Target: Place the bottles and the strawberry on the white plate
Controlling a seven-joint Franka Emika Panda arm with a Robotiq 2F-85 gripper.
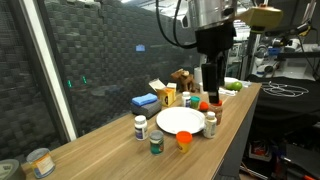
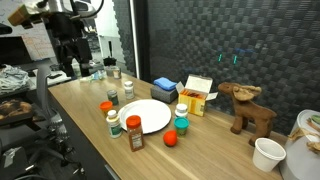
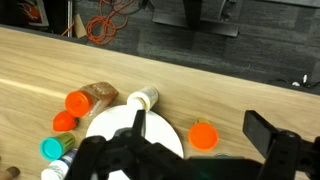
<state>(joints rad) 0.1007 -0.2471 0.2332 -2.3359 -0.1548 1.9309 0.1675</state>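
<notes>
My open gripper will move outward and down onto the white cap of the bottle [image 1: 140,120] beside the gray-lidded jar, because that bottle is still off the plate [image 1: 180,120].
The white plate [image 1: 180,120] [image 2: 145,115] [image 3: 110,135] lies bare on the wooden table, with the bottles standing around it. A squat orange bottle [image 1: 184,139] [image 2: 106,106] [image 3: 204,134] stands beside the plate's rim. A white-capped bottle [image 1: 210,123] [image 3: 143,98] and a green-capped one [image 1: 156,143] [image 3: 52,148] also stand near the rim, and a red-capped brown bottle [image 2: 134,132] is at the table's edge. The strawberry [image 2: 170,138] sits on the table off the plate. My gripper [image 1: 212,86] [image 2: 73,62] [image 3: 200,126] hangs open and empty well above the table, and the orange bottle shows far below between its fingers.
A dark box with a blue cloth on it and a yellow box [image 2: 198,95] stand behind the plate near the dark wall. A plush moose and a white cup [image 2: 267,153] are further along. A tin can [image 1: 40,161] stands at the table's near end.
</notes>
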